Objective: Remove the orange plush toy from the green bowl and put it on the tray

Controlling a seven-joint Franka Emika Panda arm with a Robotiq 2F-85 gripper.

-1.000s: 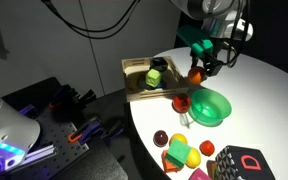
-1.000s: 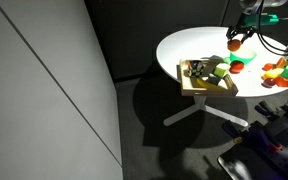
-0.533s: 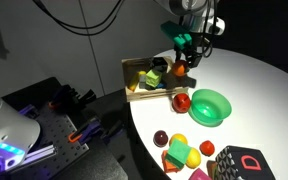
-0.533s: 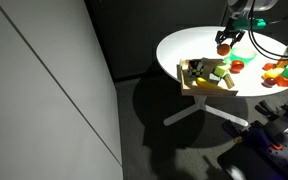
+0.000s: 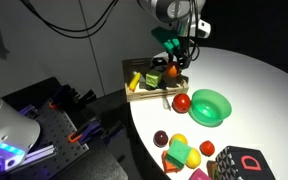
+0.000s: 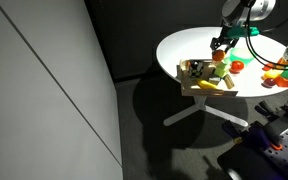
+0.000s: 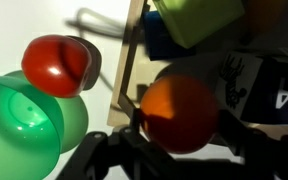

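My gripper eases slightly farther over the tray [image 5: 136,96] next, away from the bowl, and releases the toy beside the green block, since the tray's bottom is open there.
My gripper [image 5: 172,68] is shut on the orange plush toy [image 7: 180,112] and holds it just above the light-wood tray [image 5: 136,96], near the tray's edge that faces the bowl. The toy also shows in both exterior views [image 5: 173,72] [image 6: 222,57]. The green bowl [image 5: 210,106] stands empty on the white table, to the side of the tray; in the wrist view it [image 7: 24,125] fills the lower left. The tray [image 6: 194,88] holds several toys.
A shiny red ball [image 5: 182,101] lies between tray and bowl, also in the wrist view [image 7: 58,62]. A green block [image 5: 154,77] and a yellow piece [image 5: 135,80] lie in the tray. Loose toy fruits [image 5: 180,150] and a black box with red marking [image 5: 242,162] sit near the table's front edge.
My gripper has carried the orange plush toy from above the green bowl across to above the tray. The bowl and red ball have stayed in place.
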